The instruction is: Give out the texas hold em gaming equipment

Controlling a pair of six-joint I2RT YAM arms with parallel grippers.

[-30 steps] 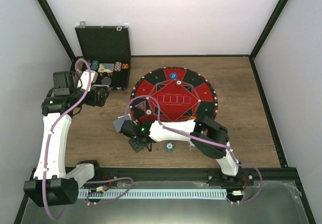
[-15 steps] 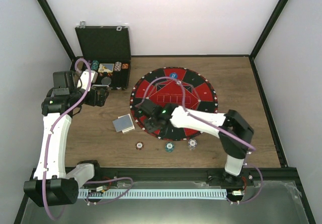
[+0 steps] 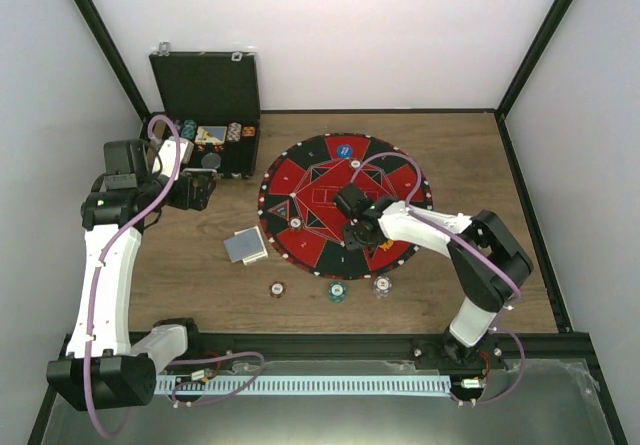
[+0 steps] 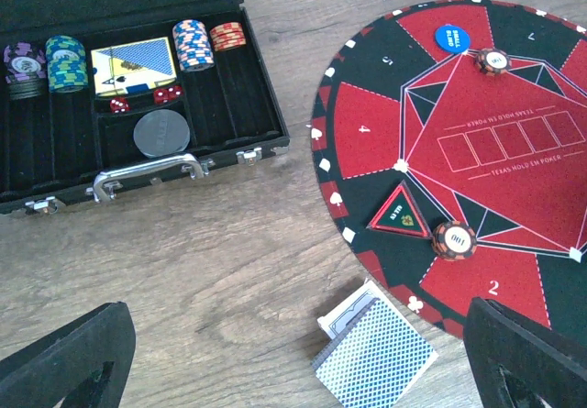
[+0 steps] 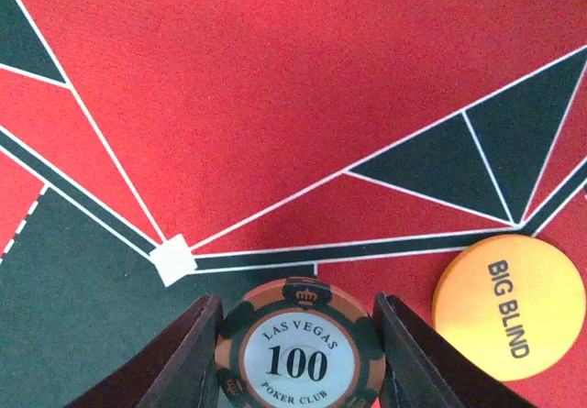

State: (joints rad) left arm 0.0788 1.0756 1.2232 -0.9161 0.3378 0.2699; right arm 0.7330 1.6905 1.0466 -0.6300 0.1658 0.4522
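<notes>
The robot's right gripper needs to go down next, easing toward the orange Big Blind disc (image 5: pixel 509 307), to release the striped chip beside it on the bare mat (image 5: pixel 400 289), which lies just below the gripper's fingers.
My right gripper (image 5: pixel 300 371) is shut on a brown-and-black striped "100" poker chip (image 5: pixel 300 358), held low over the round red-and-black mat (image 3: pixel 385 180). Just right of it lies the orange "Big Blind" disc (image 5: pixel 509 307). In the top view the right gripper (image 3: pixel 352 215) is over the mat's middle. The blue disc (image 3: pixel 344 150) and two chips (image 4: pixel 492 60) (image 4: pixel 455 239) lie on the mat. A stack of blue-backed cards (image 3: pixel 245 246) sits on the wood left of the mat. My left gripper (image 4: pixel 293 371) hovers open above the wood in front of the black case, holding nothing.
The open black case (image 3: pixel 205 115) at the back left holds chip stacks (image 4: pixel 193 43), a card deck, red dice and a dark disc. Three loose chips (image 3: pixel 277 289) (image 3: pixel 337 291) (image 3: pixel 382 285) lie on the wood near the mat's front edge. A triangular "All In" marker (image 4: pixel 399 214) rests on the mat.
My right arm swung from the wood beside the cards up and rightward onto the middle of the mat. The left arm has not moved.
</notes>
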